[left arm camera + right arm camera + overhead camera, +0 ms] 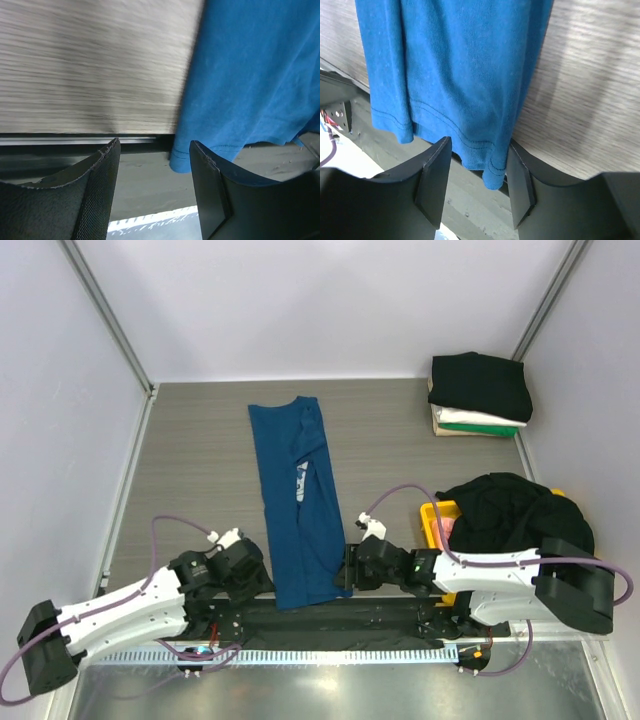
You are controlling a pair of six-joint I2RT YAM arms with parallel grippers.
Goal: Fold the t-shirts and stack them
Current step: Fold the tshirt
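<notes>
The hem's corner nearer the yellow bin [494,174] already hangs between the open fingers of my right gripper, so next I need to move that gripper just a tiny bit and close it on the cloth.
A dark blue t-shirt [298,500] with a small white print lies folded into a long strip down the table's middle, its hem hanging over the near edge. My left gripper [258,575] is open beside the hem's left corner [182,162], apart from it. My right gripper [350,568] is open with the hem's right corner [492,172] between its fingers, not clamped. A folded stack [478,395] of black, white and green t-shirts sits at the back right. A crumpled black t-shirt [515,512] lies heaped in the yellow bin.
The yellow bin [438,512] stands at the right, next to the right arm. Metal frame posts rise at the back corners. The table's near edge has a dark rail [75,139] under both grippers.
</notes>
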